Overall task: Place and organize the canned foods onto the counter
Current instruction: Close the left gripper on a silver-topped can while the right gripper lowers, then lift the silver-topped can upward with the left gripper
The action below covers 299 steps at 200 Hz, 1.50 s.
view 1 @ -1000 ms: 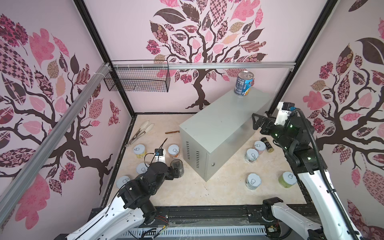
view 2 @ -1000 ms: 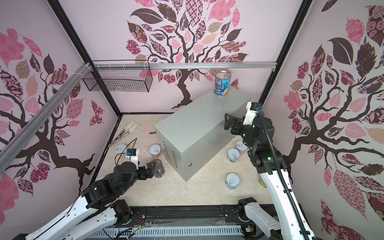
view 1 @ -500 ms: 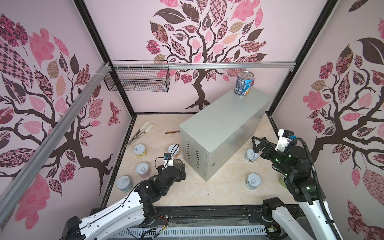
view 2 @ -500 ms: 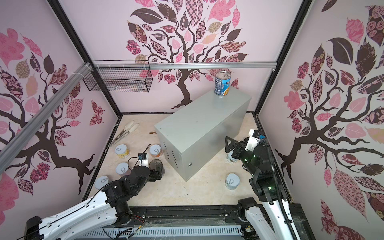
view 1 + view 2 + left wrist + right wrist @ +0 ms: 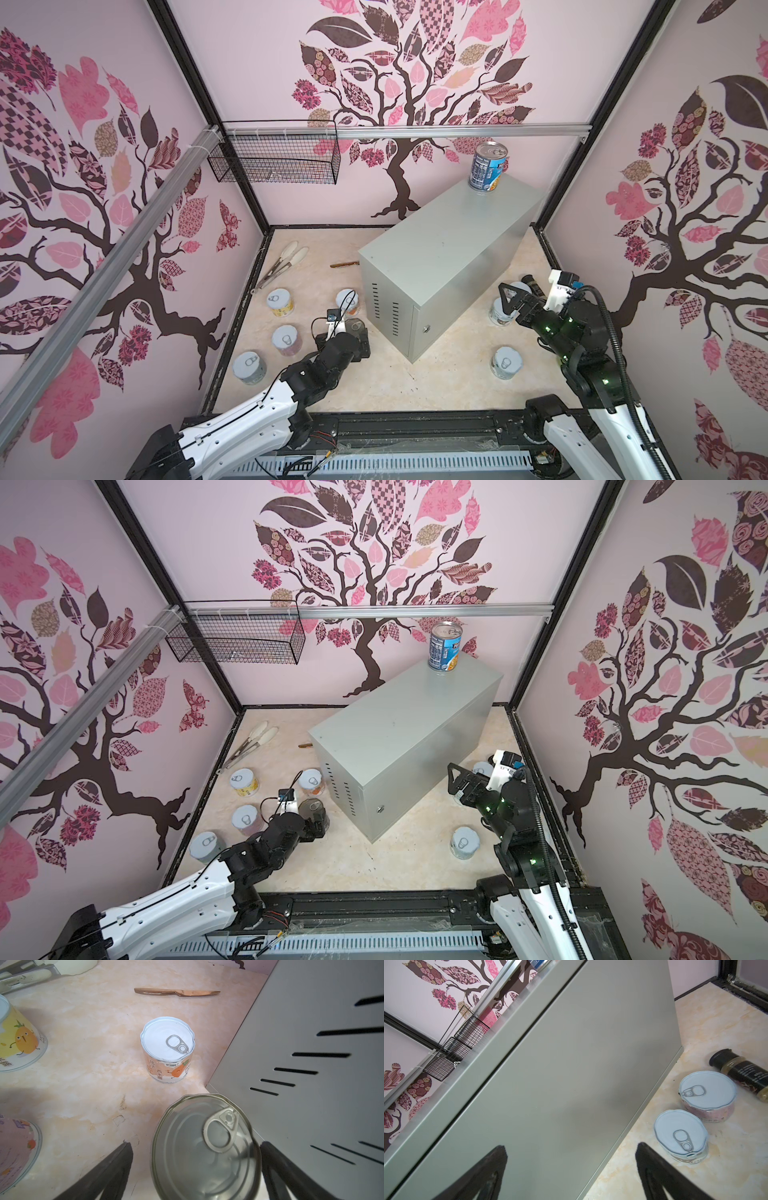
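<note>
I need to lower my left gripper deeper around the second tall can (image 5: 357, 324) (image 5: 205, 1150) and close it on the can's sides, because its open fingers are already on either side of the can's lid.
One tall blue-labelled can (image 5: 488, 168) (image 5: 445, 646) stands on the far end of the grey counter (image 5: 449, 249) (image 5: 399, 737). My left gripper (image 5: 195, 1144) (image 5: 353, 332) is open, its jaws straddling a second tall can (image 5: 207, 1157) (image 5: 312, 808) on the floor at the counter's vented corner; a gap shows on one side. Short cans (image 5: 280, 302) (image 5: 286, 340) (image 5: 249, 368) stand on the left floor, an orange-labelled one (image 5: 168, 1049) just beyond. My right gripper (image 5: 571, 1146) (image 5: 509, 303) hangs open and empty beside the counter's side wall, near two short cans (image 5: 681, 1134) (image 5: 708, 1093).
A dark spice jar (image 5: 741, 1070) lies behind the right-hand cans. Another short can (image 5: 506, 368) stands at the front right. A knife (image 5: 176, 992) and tongs (image 5: 282, 262) lie on the far left floor. A black wire basket (image 5: 274, 160) hangs on the back rail.
My right arm has come down from counter-top height to low beside the counter's right side. My left gripper has come down and now straddles the tall can on the floor.
</note>
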Motion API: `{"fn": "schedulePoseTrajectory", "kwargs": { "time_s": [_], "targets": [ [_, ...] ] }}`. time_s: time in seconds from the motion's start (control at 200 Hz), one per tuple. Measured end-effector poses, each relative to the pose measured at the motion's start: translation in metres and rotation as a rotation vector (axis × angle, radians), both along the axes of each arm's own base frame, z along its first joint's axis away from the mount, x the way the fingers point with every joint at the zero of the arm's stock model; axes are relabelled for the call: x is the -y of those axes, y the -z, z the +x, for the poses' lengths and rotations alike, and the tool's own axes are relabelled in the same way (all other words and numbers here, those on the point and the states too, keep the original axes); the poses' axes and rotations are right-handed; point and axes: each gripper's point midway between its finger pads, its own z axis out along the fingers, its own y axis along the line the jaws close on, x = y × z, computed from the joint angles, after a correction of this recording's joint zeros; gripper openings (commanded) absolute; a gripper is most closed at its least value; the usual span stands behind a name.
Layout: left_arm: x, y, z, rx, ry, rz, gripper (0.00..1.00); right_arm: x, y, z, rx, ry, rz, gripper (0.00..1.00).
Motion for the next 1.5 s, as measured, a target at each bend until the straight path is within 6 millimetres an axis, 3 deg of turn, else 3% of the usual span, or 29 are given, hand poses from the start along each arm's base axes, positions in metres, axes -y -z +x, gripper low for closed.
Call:
{"fn": "schedulePoseTrajectory", "kwargs": {
  "time_s": [0.17, 0.36, 0.605, 0.765, 1.075, 1.295, 1.495],
  "targets": [
    [0.005, 0.009, 0.006, -0.015, 0.001, 0.010, 0.98, -0.003, 0.000, 0.001, 0.002, -0.016, 0.004, 1.00],
    [0.005, 0.034, 0.006, -0.064, 0.004, 0.053, 0.98, -0.006, -0.002, 0.003, 0.010, -0.032, 0.009, 1.00],
    [0.006, 0.034, 0.010, -0.036, -0.011, 0.032, 0.98, -0.009, -0.006, 0.005, 0.022, -0.045, 0.013, 1.00],
    [0.005, 0.046, 0.013, -0.035, -0.027, 0.041, 0.98, -0.013, -0.005, 0.006, 0.023, -0.057, 0.013, 1.00],
    [0.009, 0.052, 0.025, -0.005, -0.053, 0.047, 0.98, -0.018, 0.006, 0.008, 0.018, -0.082, 0.019, 1.00],
    [0.011, 0.053, 0.027, 0.008, -0.051, 0.042, 0.91, -0.019, 0.010, 0.007, 0.019, -0.089, 0.020, 1.00],
    [0.012, 0.048, 0.026, 0.017, -0.038, 0.030, 0.74, -0.019, 0.005, 0.005, 0.037, -0.094, 0.024, 1.00]
  ]
}}
